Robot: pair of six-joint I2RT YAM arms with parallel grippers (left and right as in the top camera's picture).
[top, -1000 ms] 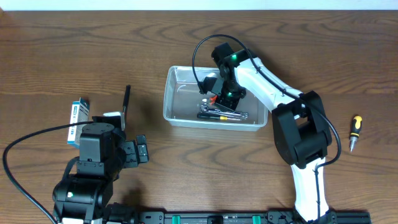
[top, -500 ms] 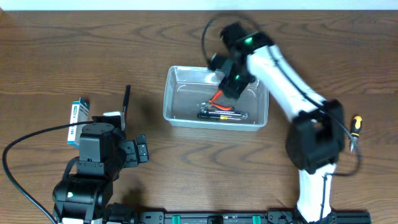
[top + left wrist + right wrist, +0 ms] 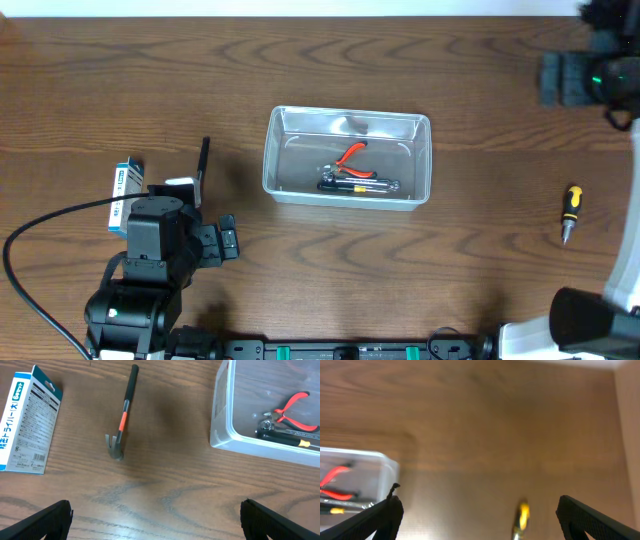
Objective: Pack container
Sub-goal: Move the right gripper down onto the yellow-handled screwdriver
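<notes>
My right gripper moves back and down next, turning, to the screwdriver's yellow-and-black handle (image 3: 572, 204) (image 3: 522, 516), since the screwdriver lies nearer my base than the gripper's open fingers.
The clear container (image 3: 268, 160) stands at the table's middle, and in it lie red-handled pliers (image 3: 352, 152) and a black tool (image 3: 358, 183). My right gripper (image 3: 565, 78) hangs blurred at the far right back, well clear of the container. It is open and empty. In the right wrist view its gripper (image 3: 479, 502) frames wood and the yellow-and-black screwdriver, with the container's corner (image 3: 382, 462) at the left. My left gripper (image 3: 228, 240) rests open near the front left. In the left wrist view the left gripper (image 3: 154, 505) holds nothing, and the container (image 3: 235, 445) is at the upper right.
A black hammer with an orange band (image 3: 202, 165) lies left of the container, also seen as the hammer (image 3: 122, 415). A blue-and-white box (image 3: 125, 180) sits beside it. A yellow-and-black screwdriver (image 3: 570, 212) lies at the far right, blurred as the screwdriver (image 3: 521, 517).
My right gripper opened and left the red pliers in the container, then swung up and away to the far right back. The left arm has not moved.
</notes>
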